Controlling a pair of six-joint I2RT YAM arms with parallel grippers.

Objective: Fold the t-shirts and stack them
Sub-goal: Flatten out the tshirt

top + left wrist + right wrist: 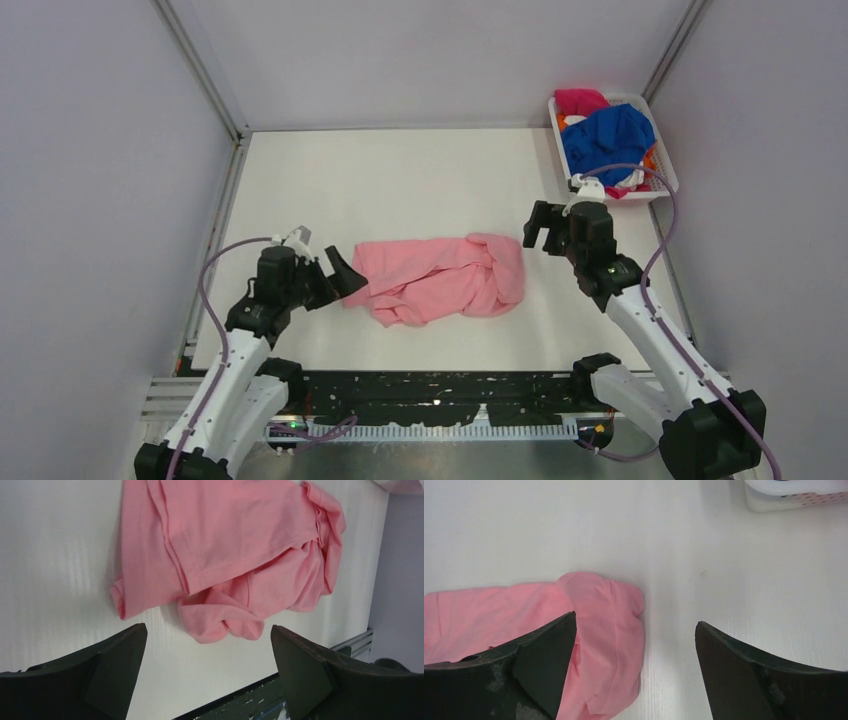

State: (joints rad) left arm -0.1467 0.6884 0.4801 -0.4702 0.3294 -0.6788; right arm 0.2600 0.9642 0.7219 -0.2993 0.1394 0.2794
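Observation:
The left gripper moves outward and down next, onto the hemmed edge near the shirt's far corner, where the cloth lies flatter than the bunched near side.
A light pink t-shirt lies crumpled in the middle of the white table. It also shows in the left wrist view and in the right wrist view. My left gripper is open and empty at the shirt's left edge, above the table. My right gripper is open and empty just off the shirt's right end. A royal blue shirt, a magenta shirt and bits of orange and white cloth lie heaped in the basket at the back right.
The white mesh basket stands at the table's back right corner, behind my right gripper; its corner shows in the right wrist view. Grey walls with metal posts close in the table on three sides. The table's near edge meets a black rail.

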